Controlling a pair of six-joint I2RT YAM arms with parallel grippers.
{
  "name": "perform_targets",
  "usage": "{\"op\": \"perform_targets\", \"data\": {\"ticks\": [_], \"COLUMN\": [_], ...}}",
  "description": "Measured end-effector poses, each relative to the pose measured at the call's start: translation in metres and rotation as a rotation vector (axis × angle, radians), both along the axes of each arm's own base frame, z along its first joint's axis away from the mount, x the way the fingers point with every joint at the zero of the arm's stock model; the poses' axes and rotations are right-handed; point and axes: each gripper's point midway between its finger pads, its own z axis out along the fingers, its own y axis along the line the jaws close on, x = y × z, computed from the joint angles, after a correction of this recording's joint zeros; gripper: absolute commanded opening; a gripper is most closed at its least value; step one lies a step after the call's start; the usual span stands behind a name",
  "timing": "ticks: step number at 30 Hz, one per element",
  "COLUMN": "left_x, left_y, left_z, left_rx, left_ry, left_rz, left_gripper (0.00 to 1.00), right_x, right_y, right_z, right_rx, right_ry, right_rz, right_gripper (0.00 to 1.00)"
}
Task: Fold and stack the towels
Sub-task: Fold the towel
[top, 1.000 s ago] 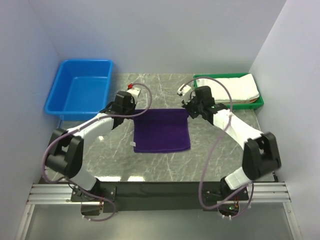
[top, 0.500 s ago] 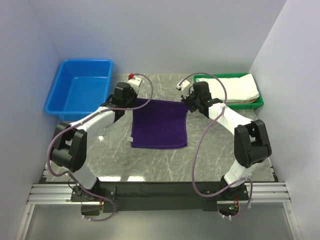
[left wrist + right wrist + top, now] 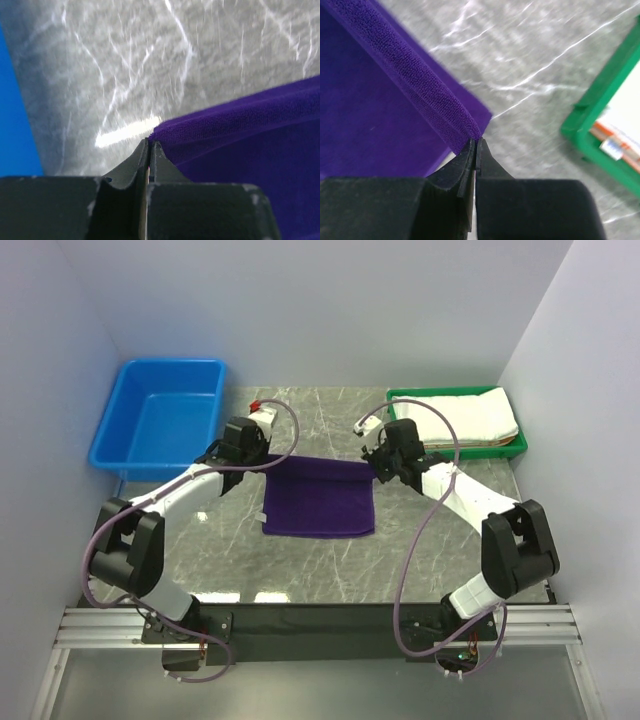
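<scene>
The lifted corner will next go back toward the base and down onto the towel's flat near corner (image 3: 267,530) below, as my left gripper folds it over and lets go.
The dark purple towel (image 3: 318,502) lies mid-table, its far edge held taut between both grippers. My left gripper (image 3: 268,462) is shut on the far left corner, and the left wrist view shows the closed tips (image 3: 150,143) pinching the purple towel (image 3: 240,145). My right gripper (image 3: 372,468) is shut on the far right corner; the right wrist view shows its tips (image 3: 476,141) clamping the purple towel's (image 3: 380,100) hem. A white towel (image 3: 470,418) lies folded in the green tray (image 3: 520,446). The orange towel is not clearly in view.
A blue bin (image 3: 160,425) stands at the back left, its wall (image 3: 15,125) close to my left gripper. The green tray's rim (image 3: 605,105) is just right of my right gripper, with an orange and white strip (image 3: 615,145) showing inside. The table is grey marble.
Both grippers carried the towel's far edge away from me, then back towards me. The edge is again about where it was a second ago. Both stayed shut.
</scene>
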Motion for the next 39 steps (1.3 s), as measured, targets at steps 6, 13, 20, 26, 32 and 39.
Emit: {"op": "perform_targets", "data": {"ticks": [6, 13, 20, 26, 32, 39], "left_x": [-0.022, -0.051, -0.083, -0.1, -0.112, -0.125], "left_y": [0.004, 0.011, 0.014, 0.006, 0.005, 0.007], "left_z": [-0.006, -0.017, -0.015, -0.031, -0.058, -0.075], "left_rx": [-0.019, -0.045, -0.092, -0.111, -0.116, -0.14], "left_ry": [0.083, 0.18, 0.224, 0.302, 0.418, 0.496], "left_rz": [0.024, 0.066, 0.093, 0.107, 0.169, 0.252], "left_gripper": [0.01, 0.01, 0.01, 0.01, 0.01, 0.01], "right_x": [-0.028, -0.058, -0.079, -0.093, -0.102, -0.106], "right_y": [0.001, 0.006, 0.008, 0.002, -0.001, 0.001], "right_z": [-0.009, 0.002, 0.007, -0.022, -0.053, -0.064], "right_rx": [-0.001, -0.007, -0.014, -0.081, -0.15, -0.181], "right_ry": [0.083, 0.11, 0.124, 0.204, 0.278, 0.305], "right_rz": [-0.011, 0.018, 0.039, 0.032, 0.03, 0.041], "right_gripper": [0.0, 0.0, 0.0, 0.0, 0.0, 0.0]}}
